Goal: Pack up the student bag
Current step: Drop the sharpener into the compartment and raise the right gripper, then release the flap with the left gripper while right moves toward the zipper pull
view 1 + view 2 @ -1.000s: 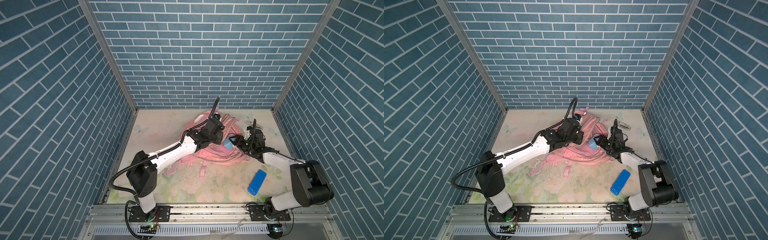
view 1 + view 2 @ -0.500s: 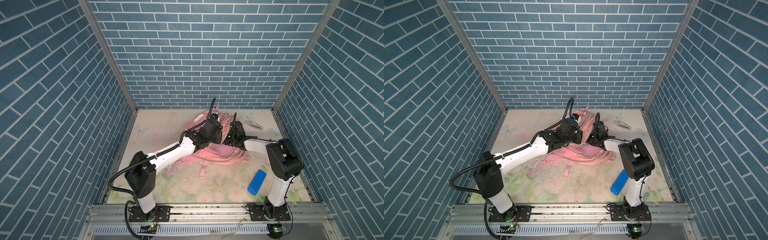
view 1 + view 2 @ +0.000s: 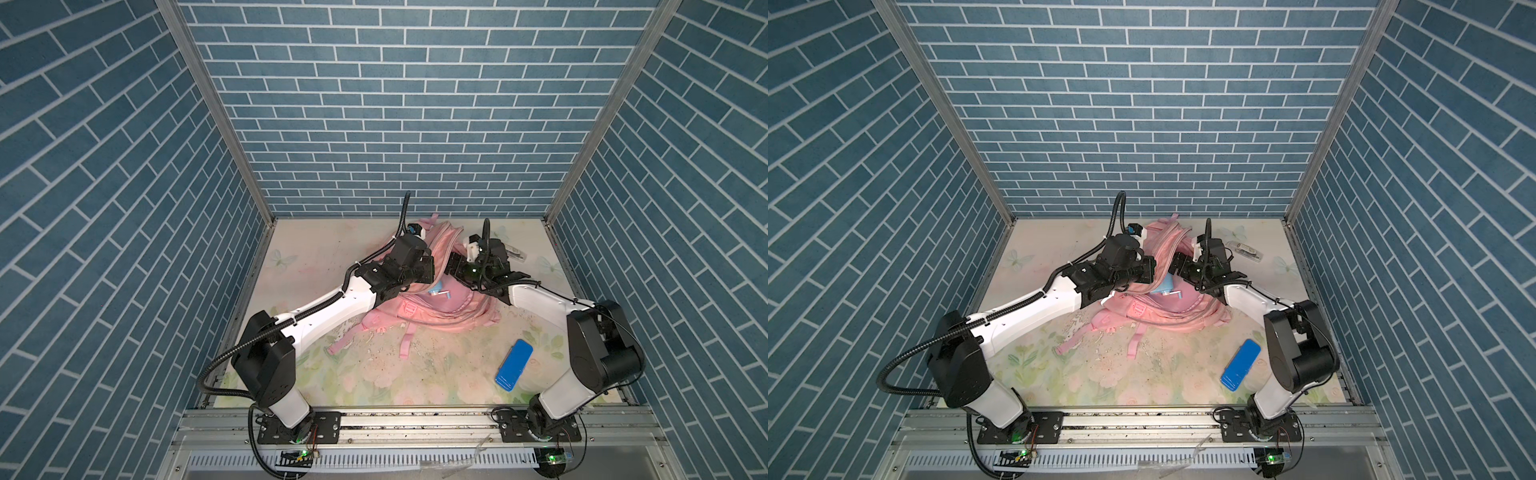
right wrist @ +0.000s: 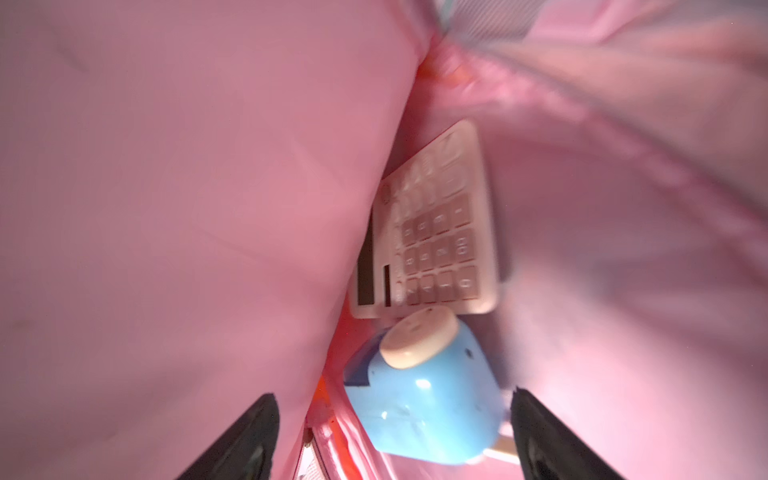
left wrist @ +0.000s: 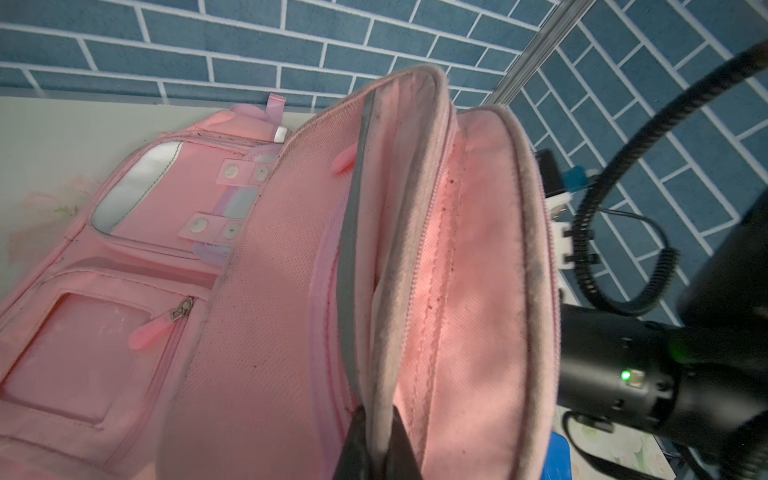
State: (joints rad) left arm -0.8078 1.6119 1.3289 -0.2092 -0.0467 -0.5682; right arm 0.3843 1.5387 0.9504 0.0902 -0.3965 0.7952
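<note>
The light blue plastic item and the calculator are already inside the bag, so my left gripper should lower slightly toward the bag's opening (image 3: 456, 294) and release the bag's grey-piped edge.
The pink student bag (image 3: 444, 309) (image 3: 1167, 309) lies at the back middle of the table, its main compartment held agape. My left gripper (image 5: 376, 419) (image 3: 430, 268) is shut on the bag's grey-piped opening edge (image 5: 415, 208) and holds it up. At the bag's mouth my right gripper (image 4: 395, 440) (image 3: 1177, 268) stands open. A light blue plastic item with a cream cap (image 4: 419, 399) (image 3: 438, 289) lies loose between its spread fingers, just inside the opening. Deeper inside the bag rests a pale calculator (image 4: 432, 232).
A blue rectangular case (image 3: 514, 365) (image 3: 1240, 365) lies on the floral mat at the front right. A small clear packet (image 3: 515, 251) (image 3: 1248, 249) sits at the back right near the wall. The bag's straps (image 3: 405, 345) trail toward the front.
My right gripper carried the light blue item left into the bag's mouth and its jaws spread wide, letting it go. The left gripper kept its hold on the bag's edge.
</note>
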